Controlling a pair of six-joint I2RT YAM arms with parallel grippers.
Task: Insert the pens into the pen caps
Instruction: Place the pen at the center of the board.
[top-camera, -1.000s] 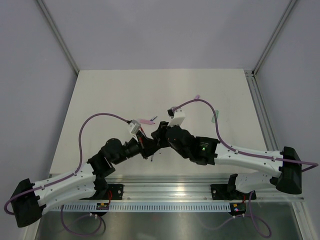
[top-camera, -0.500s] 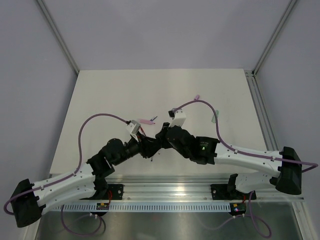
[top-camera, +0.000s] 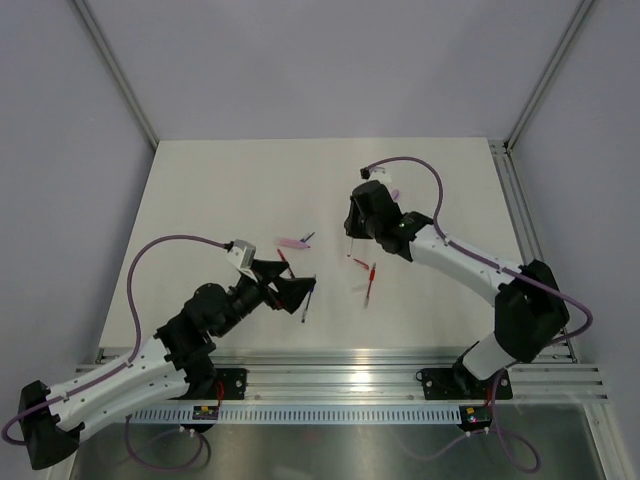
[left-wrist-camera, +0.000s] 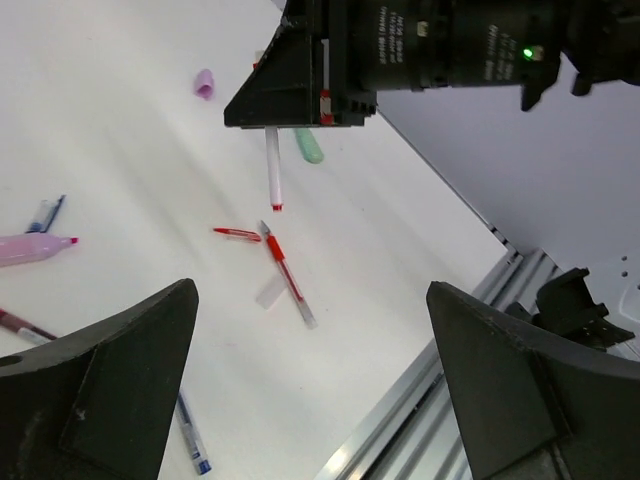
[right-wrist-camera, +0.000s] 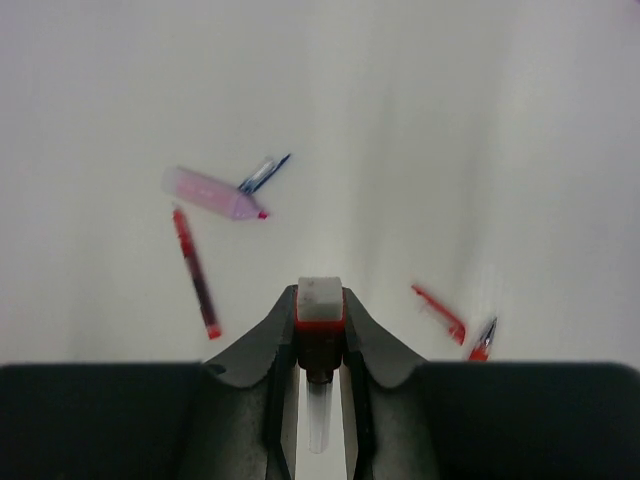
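The robot's right gripper will next move outward and down to the bare tabletop near the lilac cap and release the pen with the white body there.
My right gripper hangs over the middle of the table, shut on a clear-barrelled pen with red parts, which points down. My left gripper stands wide open with nothing between its fingers, low and left of the right one. On the table lie a red pen, a red cap, a pink pen, a blue cap, a blue pen, another red pen and a lilac cap.
A green pen lies behind the right gripper in the left wrist view. The white table ends at a metal rail along the near side, where both arm bases are bolted. Purple cables loop over each arm.
The two grippers were close together mid-table; they have parted. The left one opened and drew back toward the near left. The right one swung away to the far right with the pen.
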